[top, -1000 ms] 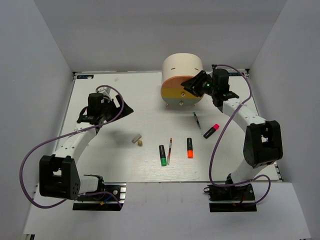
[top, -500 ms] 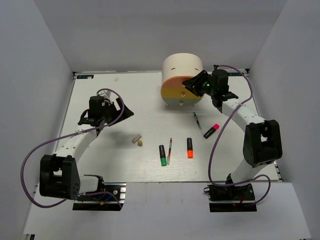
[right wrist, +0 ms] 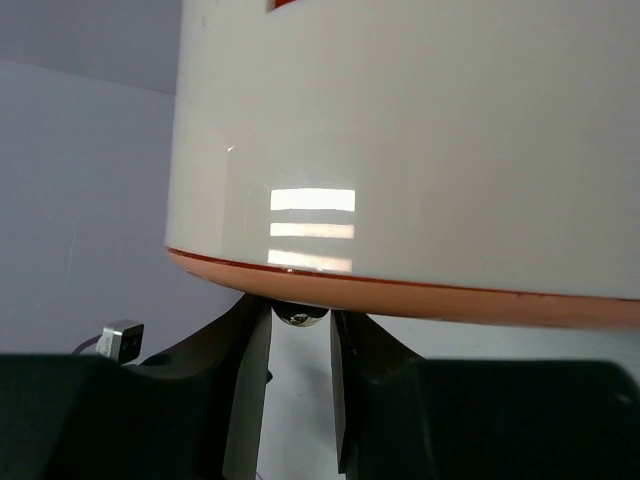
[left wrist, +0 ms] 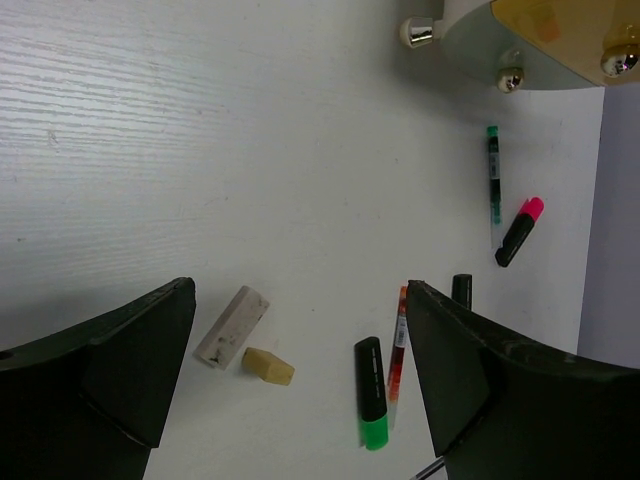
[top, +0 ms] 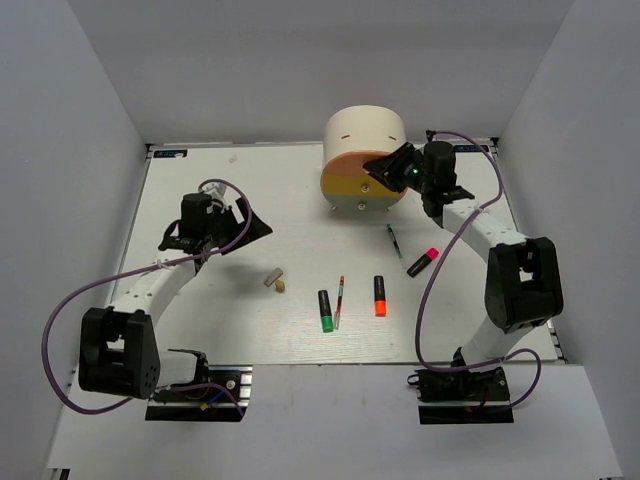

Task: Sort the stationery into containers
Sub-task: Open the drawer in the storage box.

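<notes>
My left gripper will next move back and down onto the longer eraser (top: 273,276) and turn its open fingers across the eraser's narrow width, since the eraser lies at a slant to them.
The cream cylindrical drawer unit (top: 365,135) stands at the back, its banded face toward me. My right gripper (top: 374,173) is at the orange band; in the right wrist view (right wrist: 300,335) its fingers are closed on a small chrome knob (right wrist: 300,317) under the orange rim. My left gripper (top: 256,226) is open and empty, above the table left of two beige erasers (top: 274,280). The left wrist view shows the erasers (left wrist: 232,326), green highlighter (left wrist: 370,392), red pen (left wrist: 398,340), dark pen (left wrist: 493,175) and pink highlighter (left wrist: 518,232). An orange highlighter (top: 380,296) lies by the red pen (top: 339,300).
The green highlighter (top: 325,310) lies near the table's front edge. The dark pen (top: 393,240) and pink highlighter (top: 423,262) lie below the right arm. Grey walls close in the table on three sides. Purple cables loop from both arms.
My left gripper has moved a little to the right and nearer, toward the erasers. My right gripper has stayed at the orange drawer's knob.
</notes>
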